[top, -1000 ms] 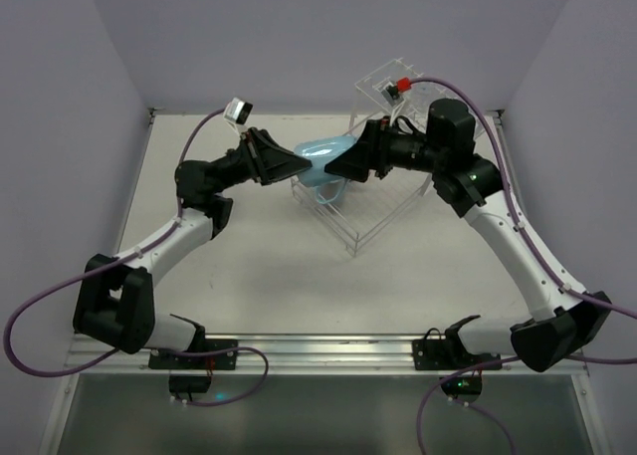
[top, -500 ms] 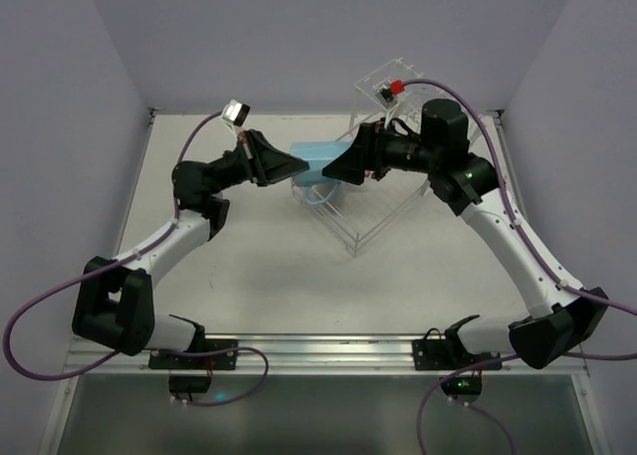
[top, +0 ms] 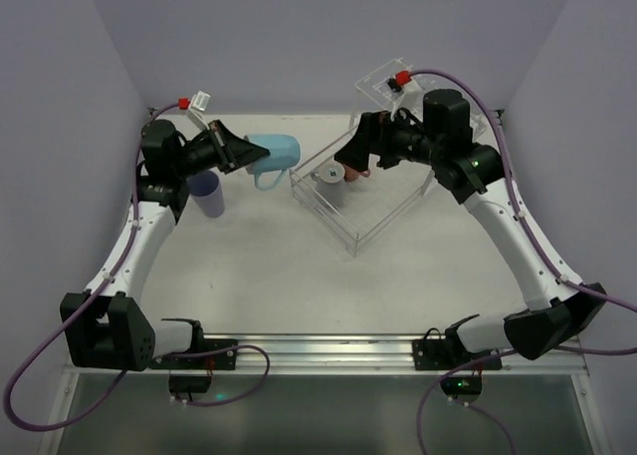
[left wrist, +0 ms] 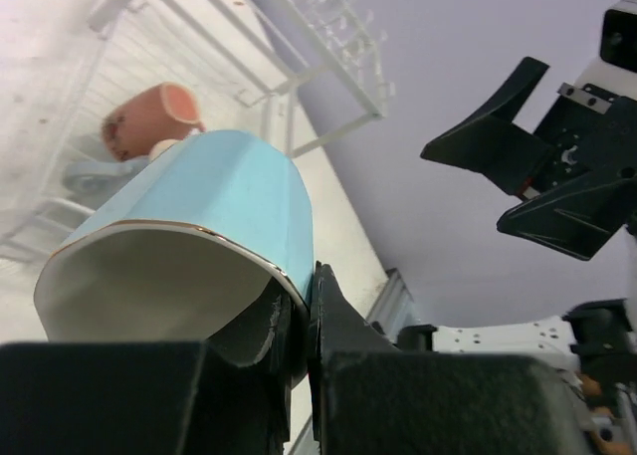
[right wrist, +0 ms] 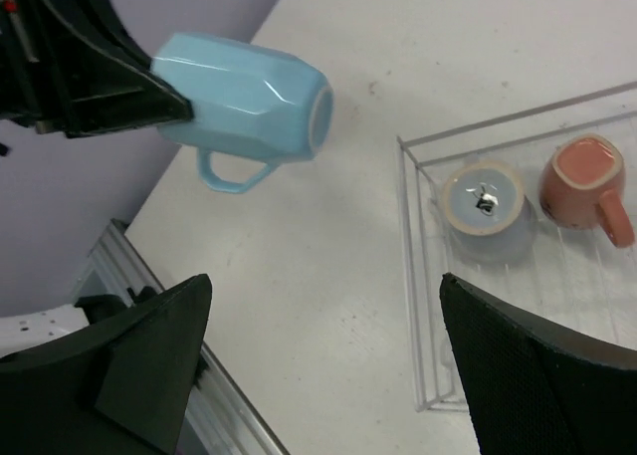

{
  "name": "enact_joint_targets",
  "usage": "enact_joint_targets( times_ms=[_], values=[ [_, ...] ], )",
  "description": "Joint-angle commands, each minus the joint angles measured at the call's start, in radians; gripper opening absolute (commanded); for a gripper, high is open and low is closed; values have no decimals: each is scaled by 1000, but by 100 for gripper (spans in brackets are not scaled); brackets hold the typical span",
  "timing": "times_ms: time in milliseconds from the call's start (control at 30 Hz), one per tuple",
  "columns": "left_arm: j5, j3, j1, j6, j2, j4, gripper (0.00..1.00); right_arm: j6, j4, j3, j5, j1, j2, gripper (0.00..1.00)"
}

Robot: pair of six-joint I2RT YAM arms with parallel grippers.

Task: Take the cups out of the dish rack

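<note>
My left gripper should tip downward and go lower toward the bare tabletop beside the lavender cup (top: 207, 193) to release, because the light blue cup (top: 277, 154) is on its side.
My left gripper (top: 242, 154) is shut on the rim of the light blue cup (top: 277, 154), holding it on its side in the air left of the dish rack (top: 370, 219). In the left wrist view one finger is inside the cream mouth of the cup (left wrist: 209, 206) and one outside. The grey-blue cup (top: 326, 180) and salmon-pink cup (top: 350, 173) stand in the rack's basket, also seen in the right wrist view (right wrist: 485, 204) (right wrist: 582, 181). The lavender cup (top: 207, 193) stands on the table under my left arm. My right gripper (top: 348, 162) is open and empty above the rack's back-left side.
The rack's raised tilted tier (top: 388, 82) stands at the back right, behind my right arm. The purple walls close in the table on the left, back and right. White tabletop (top: 269, 276) lies between the rack and the arm bases.
My left gripper has carried the light blue cup away from above the rack and to the left. My right gripper has parted from the cup and stays open over the rack.
</note>
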Motion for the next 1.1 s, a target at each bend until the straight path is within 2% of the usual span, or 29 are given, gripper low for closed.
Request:
enact_joint_targets(
  times_ms=[0, 33, 67, 167, 267, 567, 733, 933, 1067],
  values=[
    [-136, 200, 5, 263, -44, -343, 0, -51, -118, 68, 108, 4, 77, 99],
    [-228, 236, 5, 344, -38, -406, 0, -54, -131, 77, 129, 9, 108, 99],
    [-268, 265, 5, 376, -25, -492, 0, -57, -142, 82, 155, 13, 120, 99],
    [-409, 366, 5, 464, 26, -616, 0, -48, -176, 90, 185, 13, 166, 94],
    [-471, 428, 5, 506, 86, -674, 0, -10, -138, 61, 168, 13, 175, 81],
    [-613, 538, -13, 541, 279, -753, 0, 140, 103, -114, 165, 13, 129, 57],
    [-756, 693, -82, 549, 397, -845, 0, 275, 344, -318, 149, 12, 44, 56],
    [-830, 836, -122, 562, 546, -933, 0, 383, 554, -476, 195, 12, -15, 55],
    [-905, 957, -151, 584, 653, -1020, 0, 482, 728, -562, 163, 4, -26, 53]
  ],
)
